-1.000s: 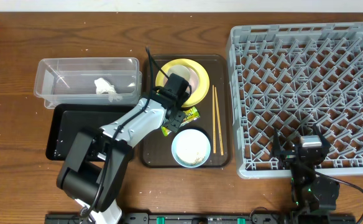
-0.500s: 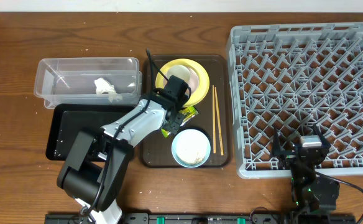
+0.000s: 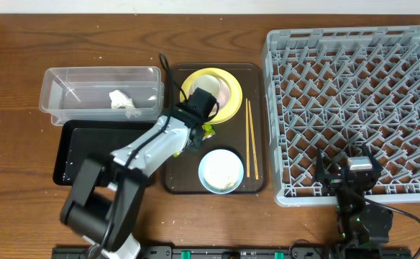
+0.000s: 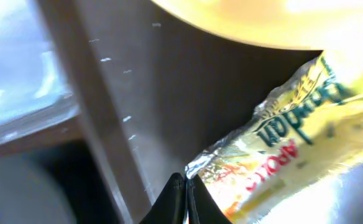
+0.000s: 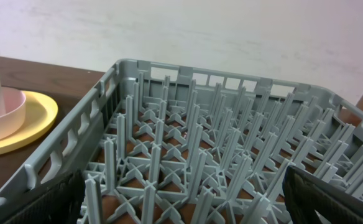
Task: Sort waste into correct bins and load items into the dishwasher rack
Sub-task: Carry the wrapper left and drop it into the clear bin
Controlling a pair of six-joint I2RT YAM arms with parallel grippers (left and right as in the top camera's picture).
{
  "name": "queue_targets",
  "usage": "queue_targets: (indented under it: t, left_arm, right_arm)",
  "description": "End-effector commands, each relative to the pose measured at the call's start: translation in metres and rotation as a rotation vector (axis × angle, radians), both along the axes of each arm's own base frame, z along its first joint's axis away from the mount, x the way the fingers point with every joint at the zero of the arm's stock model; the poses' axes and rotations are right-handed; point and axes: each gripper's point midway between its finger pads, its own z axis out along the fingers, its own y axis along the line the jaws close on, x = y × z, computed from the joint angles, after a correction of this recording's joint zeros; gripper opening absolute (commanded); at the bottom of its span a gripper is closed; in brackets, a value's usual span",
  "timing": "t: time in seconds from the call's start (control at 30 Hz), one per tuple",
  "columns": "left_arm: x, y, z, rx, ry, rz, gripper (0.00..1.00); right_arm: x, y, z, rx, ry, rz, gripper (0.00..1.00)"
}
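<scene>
The clear tub (image 3: 73, 90) holds the tissue. My left gripper lifts the wrapper off the tray and swings it over the tub's end nearest the plate next.
My left gripper (image 3: 201, 127) is shut on a corner of the green-and-yellow snack wrapper (image 4: 281, 140), just above the brown serving tray and beside the yellow plate (image 3: 228, 108). From overhead only a green edge of the wrapper (image 3: 208, 130) shows under the gripper. A white cup (image 3: 206, 85) stands on the plate. The light blue bowl (image 3: 221, 170) sits at the tray's front, and the chopsticks (image 3: 251, 137) lie along its right side. The clear tub (image 3: 73, 90) holds the crumpled tissue (image 3: 124, 103). My right gripper (image 5: 188, 199) is open over the rack's (image 3: 354, 101) front edge.
The black tray (image 3: 80, 155) lies in front of the clear tub, left of the brown serving tray (image 3: 177, 176). My left arm reaches across the black tray's right end. The rack's upright pegs (image 5: 194, 143) fill the right wrist view.
My left gripper has shut on the wrapper and drawn it slightly up and left toward the clear tub. The wrapper no longer lies flat on the brown tray. The right arm has not moved.
</scene>
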Motion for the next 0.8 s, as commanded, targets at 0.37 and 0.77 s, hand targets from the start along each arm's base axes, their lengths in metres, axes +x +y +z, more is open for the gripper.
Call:
queue_targets:
  t: [0.37,0.77]
  left_arm:
    - [0.019,0.008,0.137,-0.216,-0.427,0.150,0.06]
    - [0.062,0.116,0.138,-0.275,-0.604,0.714,0.06]
  right_arm:
    - [0.000,0.000,-0.001,-0.003,0.000,0.000,0.99]
    - [0.000,0.000,0.000,-0.003,0.000,0.000,0.99]
